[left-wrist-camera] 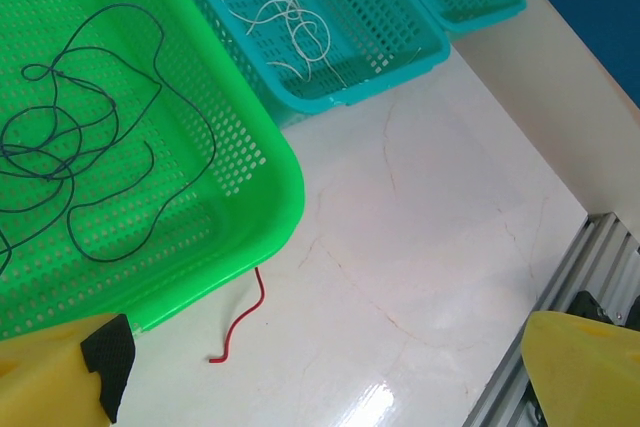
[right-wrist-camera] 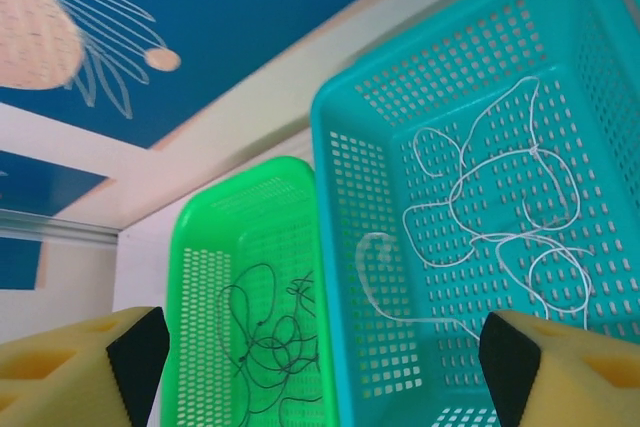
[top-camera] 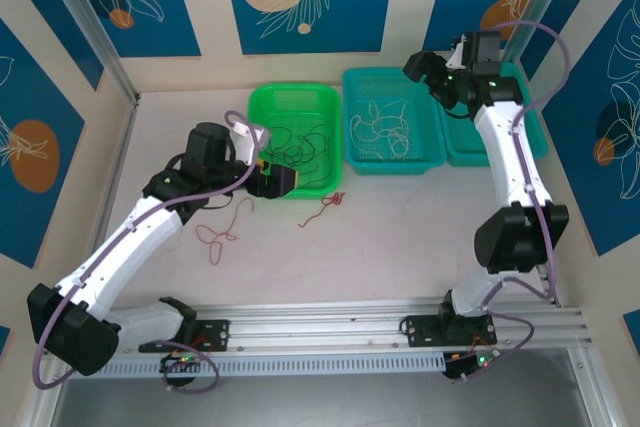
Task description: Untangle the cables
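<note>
My right gripper moves back past the teal basket and down onto the curly red cable's bunched loops next, since they lie below and back from it.
Black cables [left-wrist-camera: 80,147] lie curled in the green basket [left-wrist-camera: 270,162]. White cables [right-wrist-camera: 500,212] lie in the teal basket [right-wrist-camera: 335,197]. One blurred white strand [right-wrist-camera: 375,262] loops between my right gripper's fingers and runs toward the right pad. Loose red cables [top-camera: 222,229] lie on the table, with another red bundle [top-camera: 326,204] in front of the green basket. A red end [left-wrist-camera: 240,322] pokes out from under the basket. My left gripper [left-wrist-camera: 320,392] is open and empty at the green basket's front corner [top-camera: 272,177]. My right gripper [right-wrist-camera: 320,357] is open above the teal basket [top-camera: 428,73].
A second teal basket [top-camera: 515,112] stands at the far right, partly behind my right arm. The aluminium rail [top-camera: 380,322] runs along the table's near edge. Walls close in the table on three sides. Bare table [left-wrist-camera: 440,247] lies right of the red end.
</note>
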Tool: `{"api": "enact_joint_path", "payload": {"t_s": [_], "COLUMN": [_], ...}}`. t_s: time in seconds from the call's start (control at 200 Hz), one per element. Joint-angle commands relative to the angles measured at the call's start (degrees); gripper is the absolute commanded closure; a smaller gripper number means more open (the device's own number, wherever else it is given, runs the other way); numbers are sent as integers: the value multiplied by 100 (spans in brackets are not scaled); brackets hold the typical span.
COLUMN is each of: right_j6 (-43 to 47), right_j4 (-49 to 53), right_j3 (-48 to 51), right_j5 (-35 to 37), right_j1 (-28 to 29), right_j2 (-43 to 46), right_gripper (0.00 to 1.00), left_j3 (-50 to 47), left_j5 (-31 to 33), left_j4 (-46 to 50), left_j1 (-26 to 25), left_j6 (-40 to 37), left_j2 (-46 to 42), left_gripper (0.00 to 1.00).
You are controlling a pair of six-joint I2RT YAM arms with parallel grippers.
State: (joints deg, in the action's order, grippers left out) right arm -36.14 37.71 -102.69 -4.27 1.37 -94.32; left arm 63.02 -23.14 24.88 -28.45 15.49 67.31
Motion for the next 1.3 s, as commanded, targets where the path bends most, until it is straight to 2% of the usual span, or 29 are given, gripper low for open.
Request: {"api": "enact_joint_path", "payload": {"t_s": [0.0, 0.085, 0.21, 0.33, 0.425, 0.55, 0.715, 0.785, 0.89, 1.0, 1.085, 1.19, 1.295], "right_j6": [70, 156, 147, -147, -239, -2, 1723, 2370, 2963, 3078, 3002, 2940, 2742], "right_j4": [-6, -203, -552, -1232, -1973, -3143, -5314, -5902, -6262, -6523, -6574, -6569, -6338], "right_j3": [731, 1736, 3331, 4582, 5300, 6030, 6957, 7090, 6977, 6803, 6705, 6653, 6557], "right_j5": [10, 112, 819, 1277, 1278, 1166, 1248, 1230, 1014, 1074, 1168, 1032, 761], "right_j1": [236, 658, 1624, 2463, 2841, 3088, 3342, 3352, 3310, 3265, 3239, 3246, 3197], "right_j2": [952, 1645, 2579, 3068, 2995, 2597, 1968, 1642, 1138, 731, 495, 284, 119], "right_gripper": [17, 19, 20, 21, 22, 31, 32, 30, 28, 28, 28, 36, 55], "left_j3": [157, 88, -93, -175, -190, -182, -178, -150, -150, -174, -193, -200, -197], "left_j5": [23, 119, 187, 130, 24, 13, -40, -161, -304, -489, -292, -102, 11], "left_j4": [-46, -98, -212, -162, -56, 355, 1162, 1432, 1668, 2045, 2431, 2822, 2945], "left_j1": [-122, -168, -217, -266, -314, -366, -420, -465, -546, -659, -758, -812, -827], "left_j6": [-284, -363, -442, -576, -754, -1055, -1646, -1933, -2222, -2755, -3168, -3527, -3592], "left_j2": [-73, -164, -355, -467, -517, -510, -517, -526, -565, -595, -629, -647, -639], "left_gripper": [1, 1, 1, 1, 1, 1, 1, 0, 0, 0, 0, 0, 0]}}
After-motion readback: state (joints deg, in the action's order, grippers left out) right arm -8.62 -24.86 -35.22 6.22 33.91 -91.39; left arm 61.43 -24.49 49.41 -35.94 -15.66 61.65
